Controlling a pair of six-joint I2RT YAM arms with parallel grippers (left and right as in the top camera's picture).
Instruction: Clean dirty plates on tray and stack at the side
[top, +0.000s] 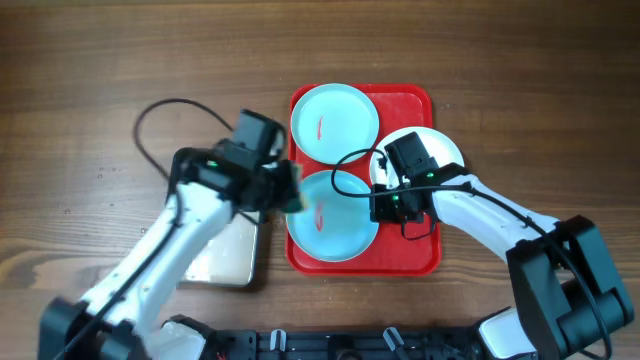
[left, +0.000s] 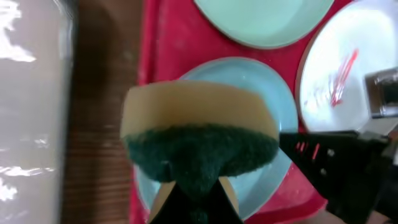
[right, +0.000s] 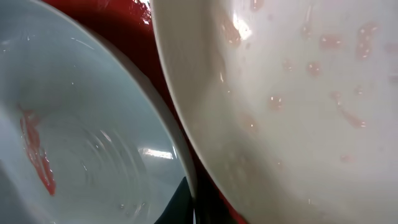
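The left gripper should next move down to wipe the near plate's red smear, then go left in the overhead view to release the sponge (left: 199, 130) in the cream tray (left: 31, 118).
The red tray (top: 410, 255) holds three plates. A pale blue plate (top: 335, 120) with a red smear lies at the far end. A second pale blue plate (top: 335, 225) with a red smear lies at the near end. A white plate (top: 445, 148) overhangs the right rim. My left gripper (top: 288, 188) is shut on a yellow and green sponge (left: 199, 130) above the near blue plate's (left: 280, 99) left edge. My right gripper (top: 385, 205) pinches that plate's right rim (right: 186, 168). The white plate (right: 298, 93) shows faint pink smears.
A cream tray (top: 225, 255) with a dark rim lies left of the red tray, under my left arm; it also shows in the left wrist view (left: 31, 93). Bare wooden table surrounds both trays. Arm cables loop over the plates.
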